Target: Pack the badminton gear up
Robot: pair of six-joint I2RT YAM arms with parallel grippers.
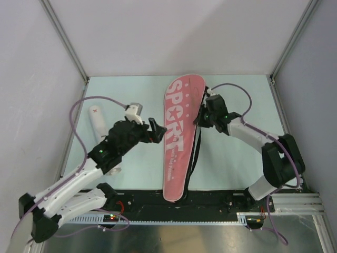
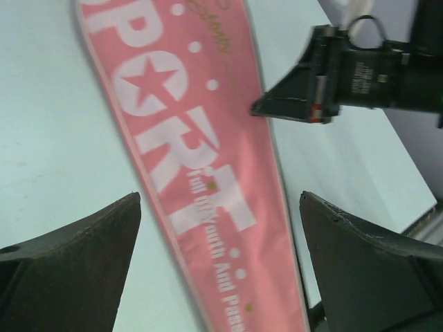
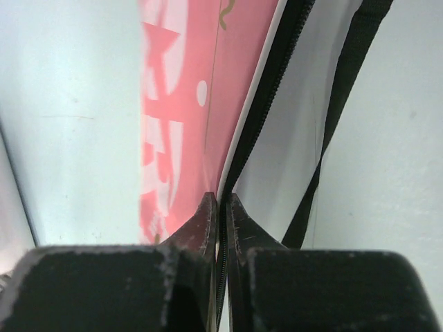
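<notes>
My right gripper holds the bag's zipper edge and should turn next, pull it back over the table's middle and release it there, since that place is back from my gripper toward the bar.
The pink "SPORT" bag (image 1: 179, 137) lies lengthwise in the middle of the table, with its black strap (image 1: 195, 153) trailing along its right side. My right gripper (image 1: 199, 120) is shut on the bag's black zipper edge (image 3: 266, 104) near the wide end; its tips (image 3: 221, 199) pinch that edge. My left gripper (image 1: 154, 129) is open and empty, hovering over the bag's left side; the bag (image 2: 201, 173) shows between its jaws (image 2: 220, 200). The long white tube (image 1: 97, 122) lies at the far left. The rackets and the shuttlecock are out of view.
Grey walls and metal posts close in the table on three sides. The black rail (image 1: 210, 197) with the arm bases runs along the near edge. Purple cables (image 1: 79, 113) loop from both arms. Pale green tabletop (image 1: 237, 153) shows to the right of the bag.
</notes>
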